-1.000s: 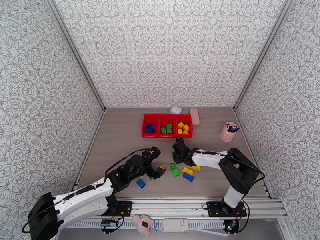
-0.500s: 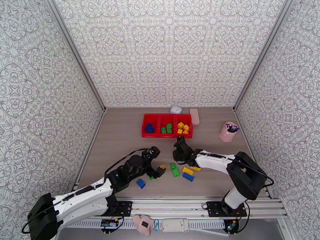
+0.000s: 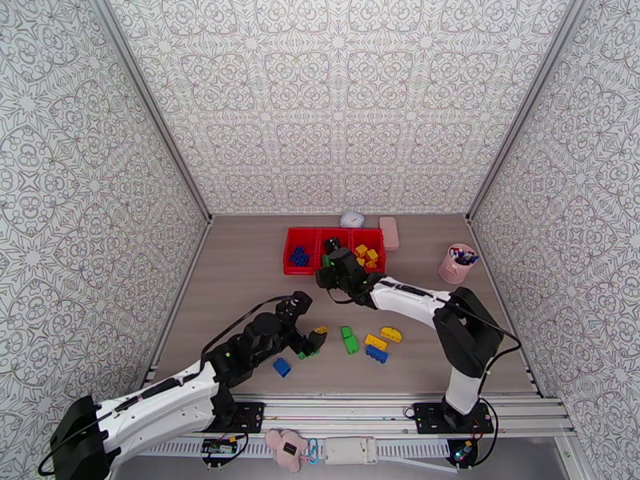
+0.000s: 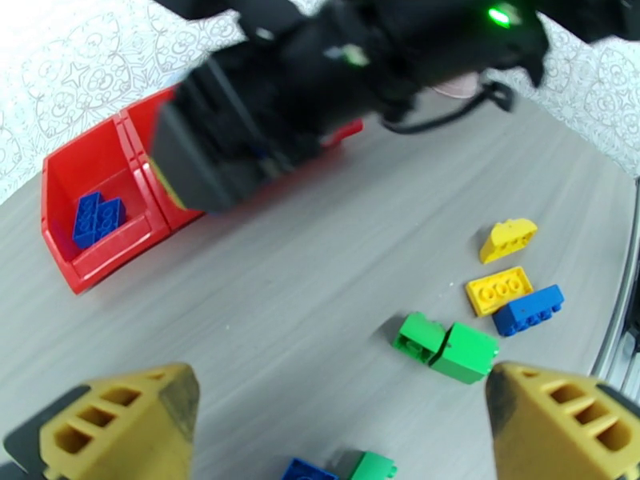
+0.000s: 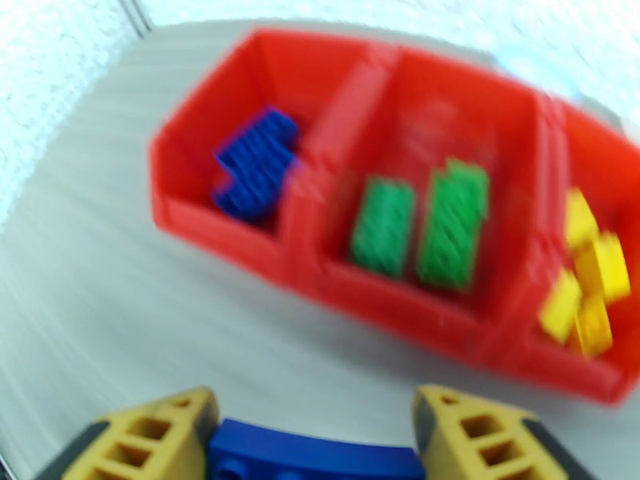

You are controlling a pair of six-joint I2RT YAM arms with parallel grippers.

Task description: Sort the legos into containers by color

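Note:
My right gripper needs to move outward next, away from the pen cup, to let go over the bin of blue legos, because the bin is outward of my gripper.
The containers are a red tray of three bins at the table's back, holding blue, green and yellow legos; the right wrist view shows its front wall blurred. My right gripper hovers at the tray's front edge, shut on a blue brick between its fingers. Loose legos lie on the table: a green pair, a yellow brick, a blue brick, a curved yellow one. My left gripper stands open and empty over a small green brick and a blue one.
A pink pen cup stands at the right. A pink case and a small white round object lie behind the tray. Patterned walls close in the table on three sides. The right arm crosses in front of the tray.
My right arm has swung from the loose bricks back and left to the tray's front, carrying the blue brick. The left arm has shifted only slightly, its gripper still open.

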